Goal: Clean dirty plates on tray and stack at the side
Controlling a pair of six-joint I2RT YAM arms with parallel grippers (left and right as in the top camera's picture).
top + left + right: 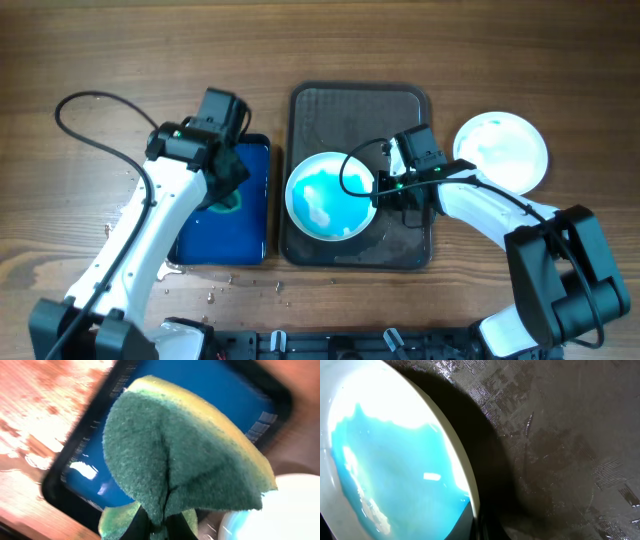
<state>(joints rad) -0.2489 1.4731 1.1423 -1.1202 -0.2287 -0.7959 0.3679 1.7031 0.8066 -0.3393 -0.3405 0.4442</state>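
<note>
The blue-teal liquid needs pouring off before stacking, so I will next raise my right gripper and tip the plate over the blue tray, then move it across and down onto the stack of white plates to release.
A white plate smeared blue-teal sits tilted at the left of the dark tray. My right gripper is shut on its right rim; in the right wrist view the plate fills the left, with the tray behind it. A white plate lies on the table to the right of the tray. My left gripper is shut on a green and yellow sponge and holds it above the blue tray.
The blue tray lies left of the dark tray. Water drops dot the wood near the blue tray's front edge. A black cable loops over the left arm.
</note>
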